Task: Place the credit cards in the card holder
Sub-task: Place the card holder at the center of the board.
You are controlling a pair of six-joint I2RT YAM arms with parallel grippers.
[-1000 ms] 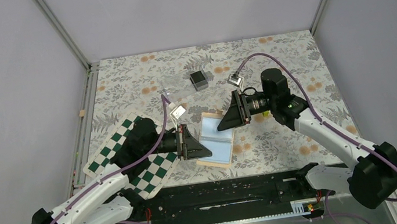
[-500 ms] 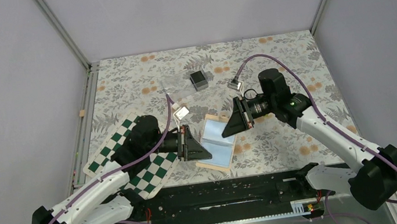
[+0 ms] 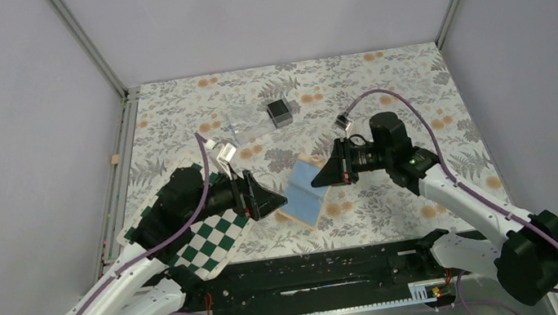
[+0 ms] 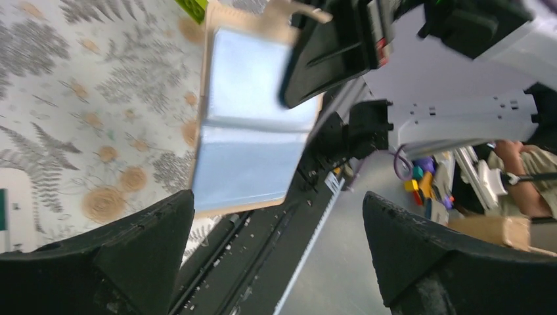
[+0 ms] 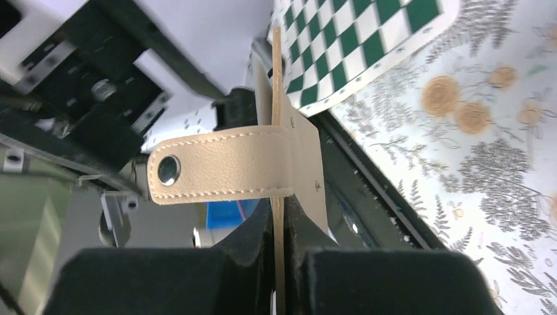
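The card holder (image 3: 305, 192) goes down toward the right in the top view with my right gripper next and is released, as the bare flowered tabletop lies below my gripper.
The card holder (image 3: 305, 192) is a tan wallet, open with its light blue lining (image 4: 253, 125) showing, held up off the table and tilted. My right gripper (image 3: 323, 179) is shut on its tan far edge (image 5: 278, 197), just below the clasp tab (image 5: 223, 172). My left gripper (image 3: 275, 201) stands open just left of the holder, nothing between its fingers (image 4: 98, 262). A small dark grey square thing (image 3: 279, 112) sits at the back; I cannot tell whether it is the credit cards.
A green-and-white chequered board (image 3: 204, 234) lies under my left arm. A clear plastic box (image 3: 243, 132) stands near the dark square. The black rail (image 3: 316, 272) runs along the table's near edge. A yellow-green block corner (image 4: 192, 6) shows beyond the holder.
My left gripper has opened, let go of the holder and drawn back left. My right gripper has shut on the holder's far edge and taken it over in the air.
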